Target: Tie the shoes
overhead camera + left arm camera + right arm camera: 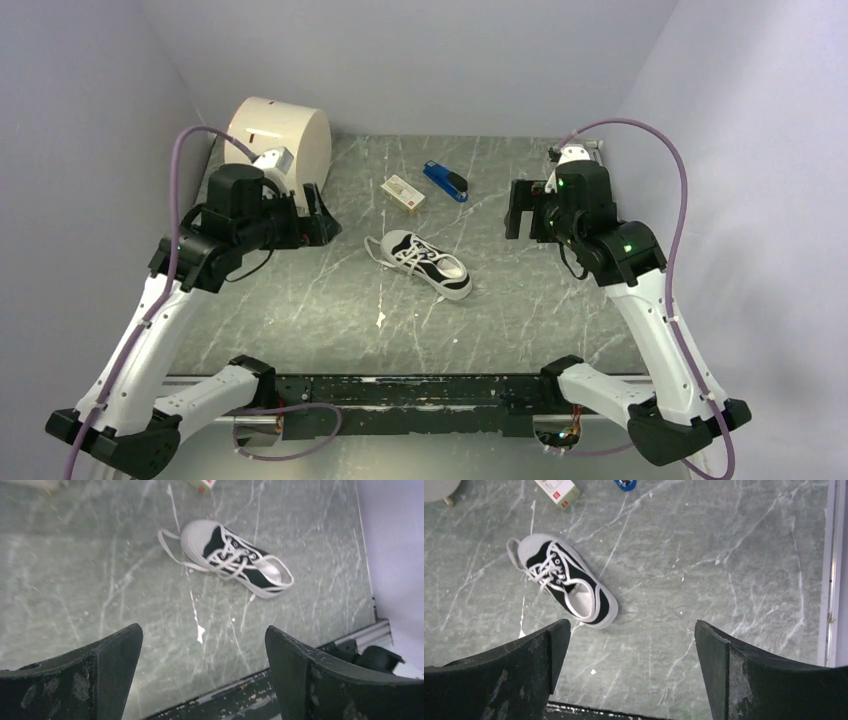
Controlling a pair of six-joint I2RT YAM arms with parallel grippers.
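I'll next turn my right gripper along the shoe's length and lower it onto the shoe's side facing the stapler (591, 585); the shoe's open collar fits a finger.
The shoe (420, 262) is a small black-and-white sneaker with a white toe cap, lying on the grey marbled table (520, 300) near its middle, toe toward the far left. Its white laces lie loose, one looping out past the toe (170, 550). My left gripper (322, 225) hangs open above the table to the shoe's left, nothing between its fingers. My right gripper (520, 210) hangs open to the shoe's right, also holding nothing. The left wrist view shows the shoe (235, 560) ahead of the open fingers; the right wrist view shows the shoe (566, 582) ahead and left.
A small white-and-tan box (402, 192) and a blue stapler (446, 181) lie behind the shoe. A large cream cylinder (282, 140) stands at the back left, close behind the left arm. Walls close in both sides. A black rail (400, 392) runs along the near edge.
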